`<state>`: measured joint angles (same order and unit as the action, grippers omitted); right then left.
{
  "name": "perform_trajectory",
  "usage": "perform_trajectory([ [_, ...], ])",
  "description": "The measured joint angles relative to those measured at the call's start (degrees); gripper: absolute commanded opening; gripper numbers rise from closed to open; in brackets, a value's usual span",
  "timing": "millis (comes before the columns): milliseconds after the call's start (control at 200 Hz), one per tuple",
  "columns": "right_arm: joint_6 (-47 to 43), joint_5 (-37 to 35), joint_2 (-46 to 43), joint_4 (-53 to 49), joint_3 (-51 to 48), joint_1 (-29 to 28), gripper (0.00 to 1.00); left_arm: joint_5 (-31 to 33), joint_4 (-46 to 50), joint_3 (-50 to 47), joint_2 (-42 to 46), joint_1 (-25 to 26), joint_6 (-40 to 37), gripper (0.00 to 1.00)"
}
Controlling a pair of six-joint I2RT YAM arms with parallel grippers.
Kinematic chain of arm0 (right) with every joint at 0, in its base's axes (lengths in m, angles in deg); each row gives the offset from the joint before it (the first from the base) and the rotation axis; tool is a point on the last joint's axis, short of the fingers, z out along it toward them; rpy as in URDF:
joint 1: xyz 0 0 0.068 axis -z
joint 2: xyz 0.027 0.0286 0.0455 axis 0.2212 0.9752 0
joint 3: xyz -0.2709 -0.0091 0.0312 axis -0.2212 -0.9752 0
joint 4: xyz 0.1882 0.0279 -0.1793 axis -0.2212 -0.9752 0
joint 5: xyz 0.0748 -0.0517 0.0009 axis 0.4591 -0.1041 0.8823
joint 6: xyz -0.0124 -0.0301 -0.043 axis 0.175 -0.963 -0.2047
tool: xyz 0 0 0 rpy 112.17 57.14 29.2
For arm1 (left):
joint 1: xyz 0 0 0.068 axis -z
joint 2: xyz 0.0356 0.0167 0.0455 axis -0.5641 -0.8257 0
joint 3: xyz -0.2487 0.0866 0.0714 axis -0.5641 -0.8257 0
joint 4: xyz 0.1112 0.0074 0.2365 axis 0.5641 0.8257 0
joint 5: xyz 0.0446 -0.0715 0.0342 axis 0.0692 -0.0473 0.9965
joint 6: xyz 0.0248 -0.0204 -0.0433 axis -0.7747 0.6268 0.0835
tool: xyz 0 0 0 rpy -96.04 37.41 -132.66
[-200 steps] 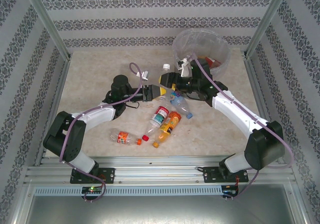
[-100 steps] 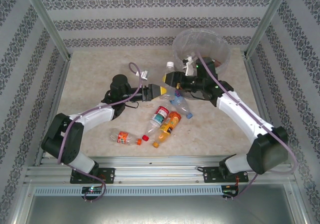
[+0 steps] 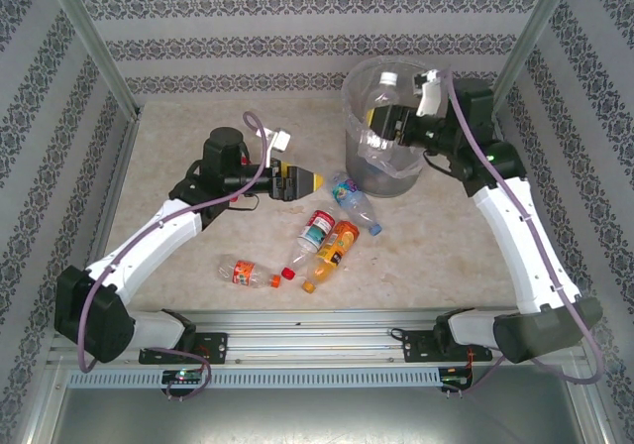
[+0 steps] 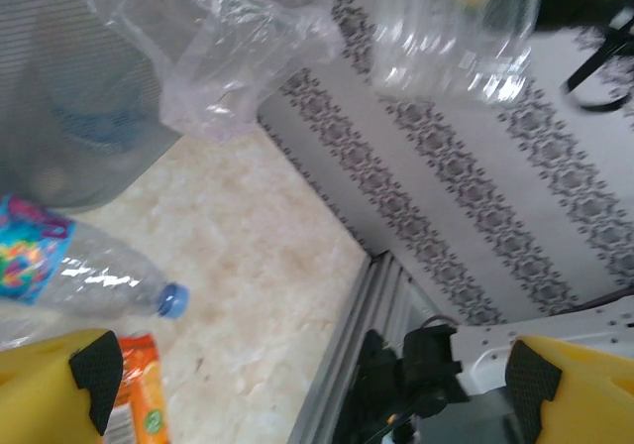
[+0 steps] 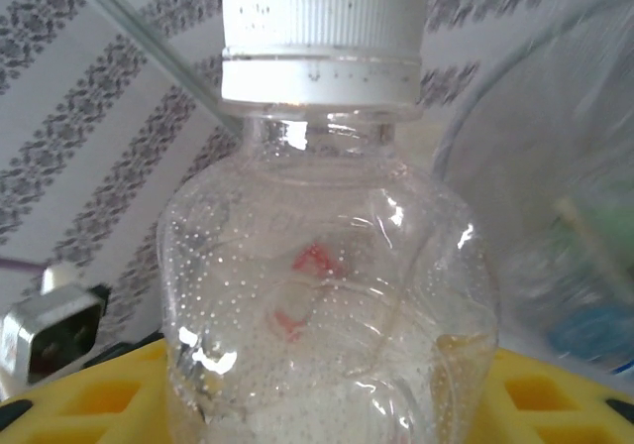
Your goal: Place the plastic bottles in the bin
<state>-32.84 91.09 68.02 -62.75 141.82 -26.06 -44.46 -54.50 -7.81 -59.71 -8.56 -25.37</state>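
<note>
The clear bottle is still held in the air at the bin's near rim. My right gripper should next move outward and tip down over the bin's opening (image 3: 404, 87) (image 5: 555, 186) to let go of the bottle.
My right gripper (image 3: 388, 123) is shut on a clear plastic bottle (image 3: 382, 95) with a white cap and holds it upright at the near rim of the bin (image 3: 369, 169), a grey tub lined with a clear bag. In the right wrist view that bottle (image 5: 322, 266) stands between my yellow fingers (image 5: 89, 399). My left gripper (image 3: 300, 181) hangs open and empty over the table, left of a blue-labelled bottle (image 3: 354, 199). The left wrist view has this bottle (image 4: 59, 266) at the left, past the open gripper (image 4: 313, 385). Several more bottles (image 3: 317, 228) lie nearer me.
An orange bottle (image 3: 337, 246), a small clear one with a red cap (image 3: 294, 263) and a red-labelled one (image 3: 243, 272) lie in the middle of the table. Patterned walls and metal posts (image 3: 94, 53) close in the sides and back.
The left gripper opened and let go of the clear bottle. The right gripper closed on it and carried it up and right to the bin. The left arm drew back slightly left.
</note>
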Motion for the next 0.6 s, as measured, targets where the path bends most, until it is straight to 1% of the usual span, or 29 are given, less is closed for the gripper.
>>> perform_trajectory([
  [120,-5.8,-5.6,3.0,-4.7,8.4,0.9,0.49,4.7,12.6,3.2,0.9,0.1,-7.5,1.00],
  [250,-10.4,-9.9,8.3,-8.3,15.7,2.3,0.49,9.9,22.8,4.7,1.9,0.1,-13.3,1.00],
  [425,-14.6,-13.8,19.2,-13.6,25.7,3.3,0.50,16.4,31.8,5.9,2.3,0.5,-17.7,1.00],
  [600,-18.1,-16.3,29.8,-19.5,35.2,3.4,0.51,24.9,39.8,7.0,2.3,3.4,-22.0,1.00],
])
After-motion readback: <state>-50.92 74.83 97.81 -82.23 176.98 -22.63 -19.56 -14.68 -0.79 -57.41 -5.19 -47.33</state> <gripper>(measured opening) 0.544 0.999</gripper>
